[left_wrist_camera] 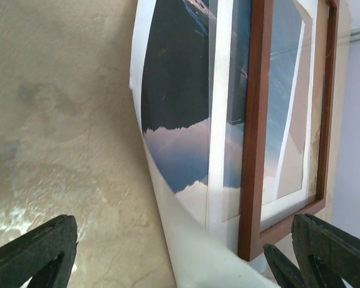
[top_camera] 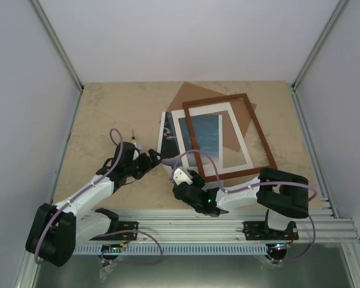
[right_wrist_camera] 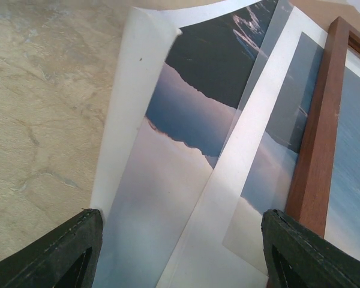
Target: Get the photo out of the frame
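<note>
Where the photo's free edge curls up, next I need to lower my left gripper and shift outward along that edge, beside the photo's dark part.
The photo (top_camera: 167, 139) lies on the table with its near left edge curled up, its left part poking out from under the white mat (top_camera: 179, 129) and the reddish-brown frame (top_camera: 259, 137). My left gripper (top_camera: 153, 159) is open at the photo's near left corner. In the left wrist view the photo (left_wrist_camera: 174, 90) has a curled white edge lifted between the open fingers (left_wrist_camera: 42, 255), beside the frame (left_wrist_camera: 255, 120). My right gripper (top_camera: 180, 177) is open at the photo's near edge. In the right wrist view it hovers over the photo (right_wrist_camera: 186, 114), with the mat (right_wrist_camera: 252, 150) and the frame (right_wrist_camera: 315, 156) to the right.
A loose brown backing board (top_camera: 189, 96) lies under the frame at the back. The mat and the frame are stacked askew over the photo. Grey walls enclose the beige tabletop (top_camera: 108, 114) on three sides. A metal rail (top_camera: 228, 219) runs along the near edge.
</note>
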`<state>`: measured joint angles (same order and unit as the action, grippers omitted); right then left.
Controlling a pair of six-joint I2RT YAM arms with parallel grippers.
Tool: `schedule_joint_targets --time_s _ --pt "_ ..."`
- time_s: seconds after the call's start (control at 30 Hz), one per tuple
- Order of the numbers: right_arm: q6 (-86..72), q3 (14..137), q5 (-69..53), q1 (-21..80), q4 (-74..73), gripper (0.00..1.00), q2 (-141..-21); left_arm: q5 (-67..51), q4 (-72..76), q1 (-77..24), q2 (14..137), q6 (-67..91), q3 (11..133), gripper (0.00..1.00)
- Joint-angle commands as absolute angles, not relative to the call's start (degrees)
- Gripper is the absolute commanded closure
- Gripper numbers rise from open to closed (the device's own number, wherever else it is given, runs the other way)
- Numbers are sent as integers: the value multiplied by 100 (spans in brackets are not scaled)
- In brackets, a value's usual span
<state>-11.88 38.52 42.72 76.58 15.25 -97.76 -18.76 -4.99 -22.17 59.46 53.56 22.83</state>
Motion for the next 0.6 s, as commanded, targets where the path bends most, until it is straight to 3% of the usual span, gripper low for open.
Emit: schedule_joint_targets --time_s 0.0,0.27,0.57 --pt "-1316 3760 4484 7605 1568 27 -9636 -2212 -303 -2127 6456 5011 2565 1" --pt "-1309 3736 4478 7607 1553 27 -9537 -2324 364 -2074 7597 5056 2821 4" --pt "-1329 3694 4467 7603 1573 27 -9470 -2591 1299 -2030 8545 5320 2945 24"
